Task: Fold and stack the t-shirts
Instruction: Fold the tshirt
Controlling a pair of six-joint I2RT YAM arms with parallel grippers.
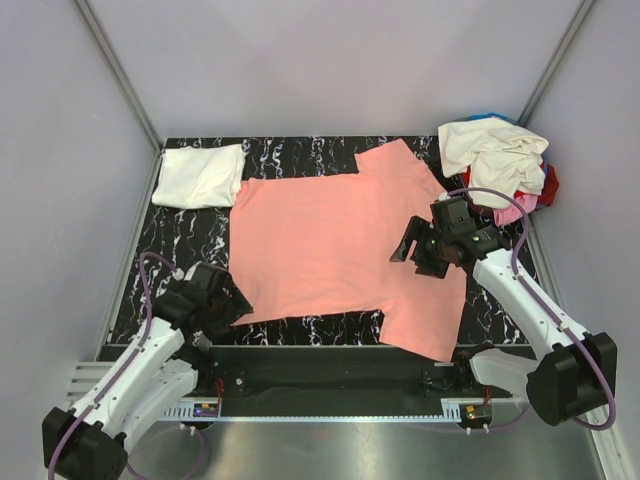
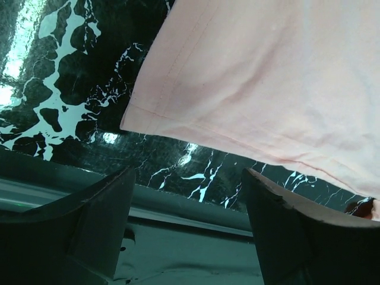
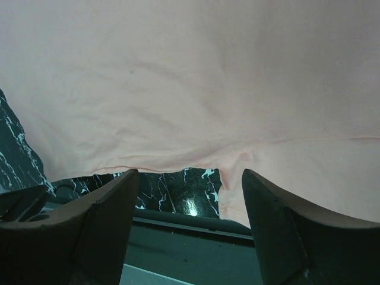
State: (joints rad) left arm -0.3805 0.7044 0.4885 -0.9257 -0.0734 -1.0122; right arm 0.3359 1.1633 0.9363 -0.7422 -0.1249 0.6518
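Observation:
The shirt's near hem corner (image 1: 237,321) (image 2: 128,123) lies below my left gripper, to its left in the wrist view, so the gripper lowers that way to pinch it next.
A salmon-pink t-shirt (image 1: 330,240) lies spread flat on the black marbled mat (image 1: 185,235), one sleeve toward the far edge and one toward the near right. My left gripper (image 1: 233,305) hovers open at the shirt's near-left hem corner. In the left wrist view that corner (image 2: 237,83) lies just beyond my gripper (image 2: 187,199), with nothing between the fingers. My right gripper (image 1: 416,258) stands open over the shirt's right side. The right wrist view shows the pink cloth (image 3: 190,77) past my gripper (image 3: 187,199), which holds nothing. A folded white t-shirt (image 1: 200,175) rests at the far left.
A heap of unfolded shirts (image 1: 500,160), cream on top with red, pink and blue showing beneath, sits at the far right corner. Grey walls close in the mat on three sides. A metal rail (image 1: 330,410) runs along the near edge between the arm bases.

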